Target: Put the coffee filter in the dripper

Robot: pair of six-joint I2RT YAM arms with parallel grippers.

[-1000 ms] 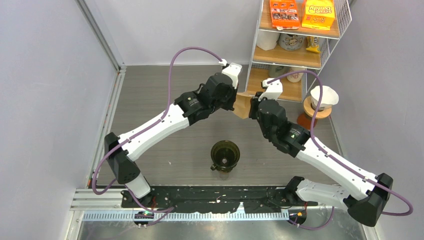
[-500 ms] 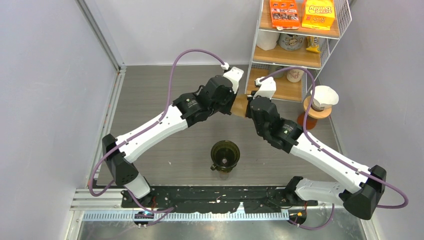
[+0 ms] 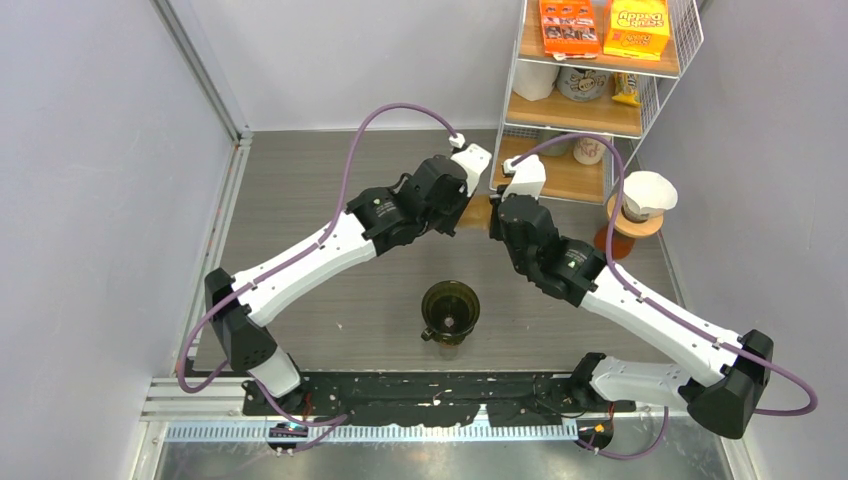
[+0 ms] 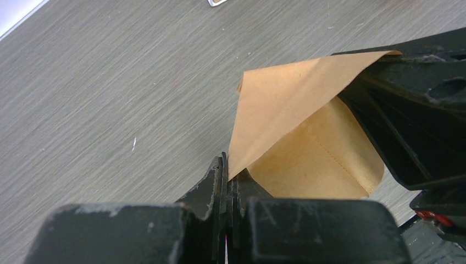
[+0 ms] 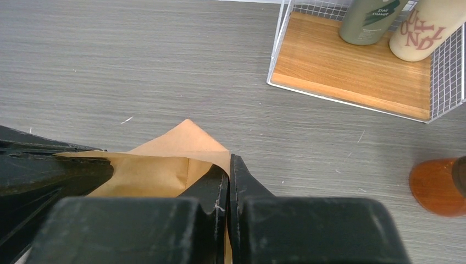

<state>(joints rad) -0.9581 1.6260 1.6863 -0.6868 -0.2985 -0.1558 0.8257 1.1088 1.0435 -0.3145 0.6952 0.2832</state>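
Note:
Next, my left gripper comes back and down, turning toward the dripper's opening (image 3: 451, 306) to release the filter there, since the dripper still stands empty.
A brown paper coffee filter (image 3: 478, 210) hangs above the table between my two grippers, mostly hidden by them in the top view. My left gripper (image 3: 465, 208) is shut on one wall of the filter (image 4: 297, 121). My right gripper (image 3: 494, 214) is shut on the opposite wall (image 5: 165, 159), and the filter's mouth is spread a little between them. The dark glass dripper (image 3: 450, 312) stands near the front middle of the table, well below and nearer than the filter.
A wire shelf rack (image 3: 590, 100) with wooden shelves, bottles and boxes stands at the back right. A white filter on a wooden stand (image 3: 640, 205) sits right of it. A grey wall runs along the left.
Both grippers have moved closer together, so less of the filter shows between them in the top view.

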